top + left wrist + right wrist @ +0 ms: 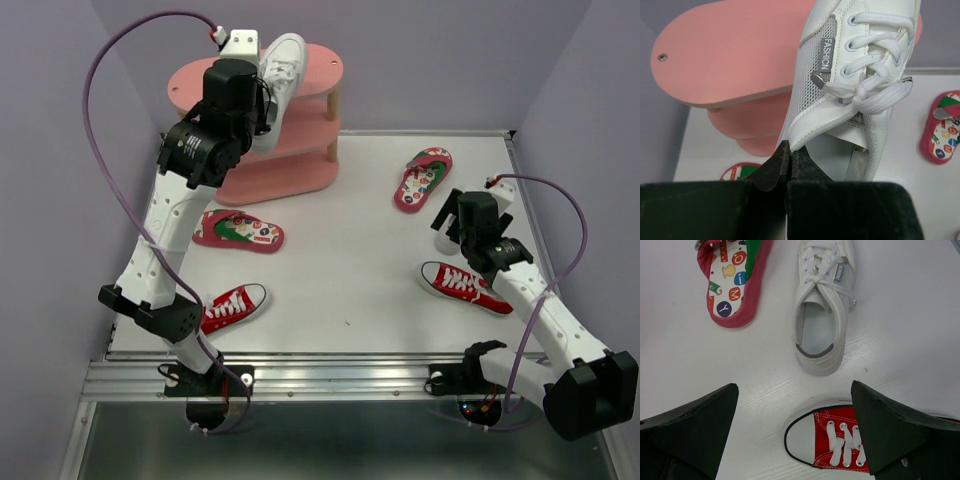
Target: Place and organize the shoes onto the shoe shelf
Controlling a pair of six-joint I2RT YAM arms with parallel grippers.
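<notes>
Next, my left gripper needs to go sideways and down to release the sneaker, since the top board's bare end (192,86) (710,55) lies below and to its left in the top view.
My left gripper (262,102) is shut on the heel collar of a white sneaker (283,68), held tilted over the top board of the pink shoe shelf (322,68). In the left wrist view its fingers (782,162) pinch the collar of that white sneaker (860,75) in front of the shoe shelf's top board (730,55). My right gripper (447,235) hangs open above the table. Seen from the right wrist, the right gripper (794,387) stands over the toe of a red sneaker (815,437), with a second white sneaker (822,305) beyond it.
One red sneaker (232,306) lies by the left arm's base and another (465,285) under the right arm. One flip-flop (238,230) lies in front of the shelf and another (423,178) at the right rear. Purple walls close in both sides.
</notes>
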